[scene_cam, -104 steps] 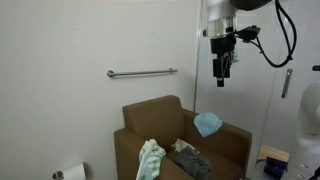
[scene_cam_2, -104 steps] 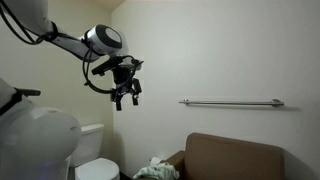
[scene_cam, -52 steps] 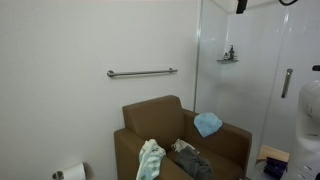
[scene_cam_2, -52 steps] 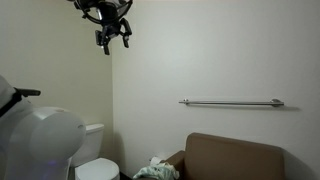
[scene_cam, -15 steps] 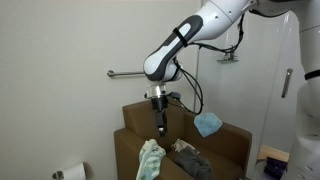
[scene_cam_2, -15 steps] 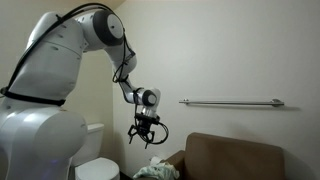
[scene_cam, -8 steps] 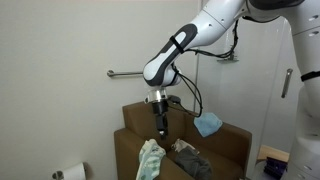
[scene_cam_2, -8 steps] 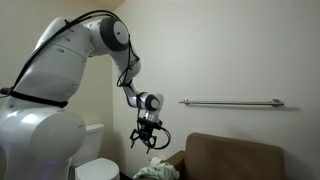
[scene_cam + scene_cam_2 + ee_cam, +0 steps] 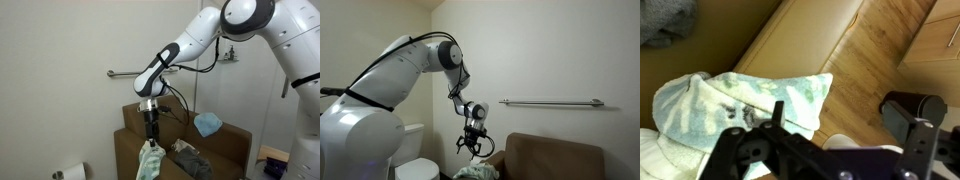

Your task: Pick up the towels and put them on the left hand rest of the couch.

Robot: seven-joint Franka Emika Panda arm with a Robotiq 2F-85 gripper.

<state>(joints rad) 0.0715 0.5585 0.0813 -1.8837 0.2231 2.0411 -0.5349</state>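
I should move my gripper down and tilt it onto the pale green and white towel's end [image 9: 151, 153] [image 9: 796, 99]. That end is lying against the hand rest below my open fingers.
A brown couch [image 9: 170, 112] holds three towels. A pale green and white towel [image 9: 150, 160] lies draped at its front left, a dark grey towel [image 9: 192, 161] on the seat, and a blue towel [image 9: 208, 123] on the right hand rest. My gripper [image 9: 153, 138] hangs open just above the pale towel, not touching it. It also shows in the other exterior view [image 9: 472, 148] over the towel pile [image 9: 476, 172]. In the wrist view the open gripper [image 9: 845, 125] is above the pale towel [image 9: 740, 105]; the grey towel [image 9: 665, 20] is at top left.
A metal grab bar [image 9: 142, 72] is on the wall behind the couch, also seen from the side [image 9: 552, 102]. A toilet [image 9: 418, 152] stands beside the couch. A toilet paper roll [image 9: 70, 172] is low left. A glass shower door [image 9: 245, 95] is right.
The arm has swung down from high up and lowered over the couch. In the last second the gripper moved left and down, close above the pale towel.
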